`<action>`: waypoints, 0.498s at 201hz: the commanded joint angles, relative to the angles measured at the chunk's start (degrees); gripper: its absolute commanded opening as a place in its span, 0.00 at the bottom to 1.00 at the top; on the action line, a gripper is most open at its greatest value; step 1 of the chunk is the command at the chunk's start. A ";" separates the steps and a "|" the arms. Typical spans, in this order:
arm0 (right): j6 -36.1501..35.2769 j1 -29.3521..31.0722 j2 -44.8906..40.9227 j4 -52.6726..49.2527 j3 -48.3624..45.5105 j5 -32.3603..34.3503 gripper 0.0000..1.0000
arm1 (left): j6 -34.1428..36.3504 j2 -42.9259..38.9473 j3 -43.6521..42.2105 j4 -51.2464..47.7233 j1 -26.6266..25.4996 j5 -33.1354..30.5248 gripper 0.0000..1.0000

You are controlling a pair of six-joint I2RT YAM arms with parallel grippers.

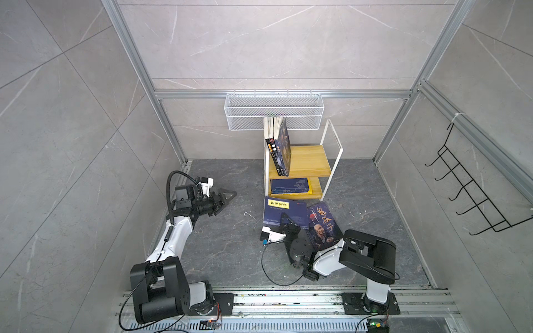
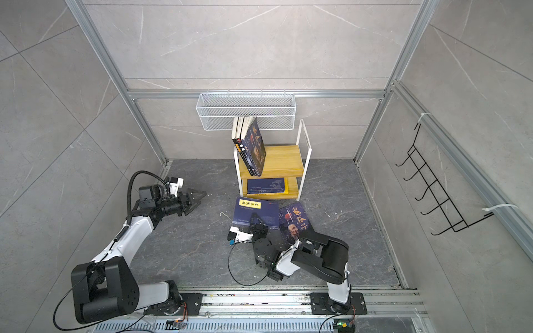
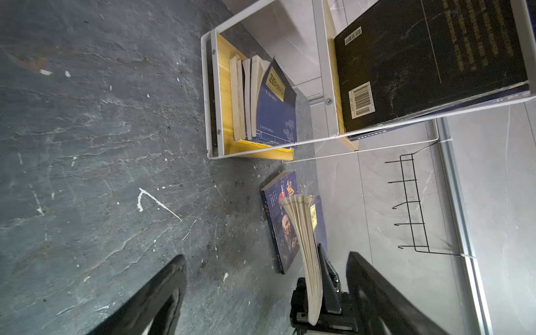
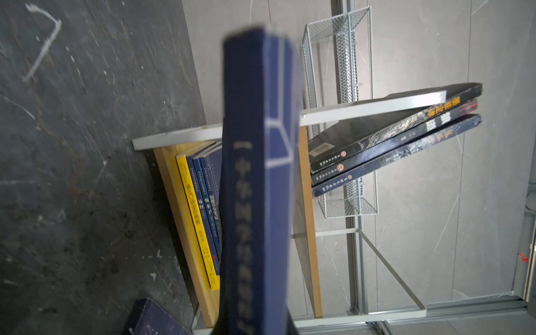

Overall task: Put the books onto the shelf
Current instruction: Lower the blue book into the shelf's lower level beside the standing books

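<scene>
My right gripper holds the navy book and needs to move outward next, then go down onto the stacked books on the lower board and let go. Those books have open space above them.
My right gripper (image 1: 286, 221) is shut on a navy book with a yellow label (image 1: 284, 212), gripping its near edge just in front of the shelf (image 1: 310, 160). In the right wrist view its spine (image 4: 258, 203) fills the middle, and the left wrist view shows its pages (image 3: 304, 246) fanned and raised off the floor. Beside it a navy book with orange calligraphy and a portrait (image 1: 323, 225) lies flat. Three books (image 1: 281, 147) lean on the upper board; several lie on the lower one (image 1: 290, 186). My left gripper (image 1: 226, 199) hangs open and empty, left of the shelf.
A white wire mesh basket (image 1: 274, 111) hangs on the back wall, just above the leaning books. A black wire hook rack (image 1: 467, 190) is on the right wall. A small white mark (image 1: 248, 214) lies on the dark floor between the arms.
</scene>
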 commanded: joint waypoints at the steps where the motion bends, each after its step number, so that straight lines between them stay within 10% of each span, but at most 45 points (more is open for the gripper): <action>1: -3.69 -2.39 -3.16 2.19 -1.14 -1.62 0.00 | 3.92 -1.79 1.62 -1.86 1.53 -0.55 0.89; 100: -4.74 -15.11 -2.14 -5.90 6.03 -12.40 0.00 | 5.22 -2.77 1.71 -3.32 3.54 -2.43 0.93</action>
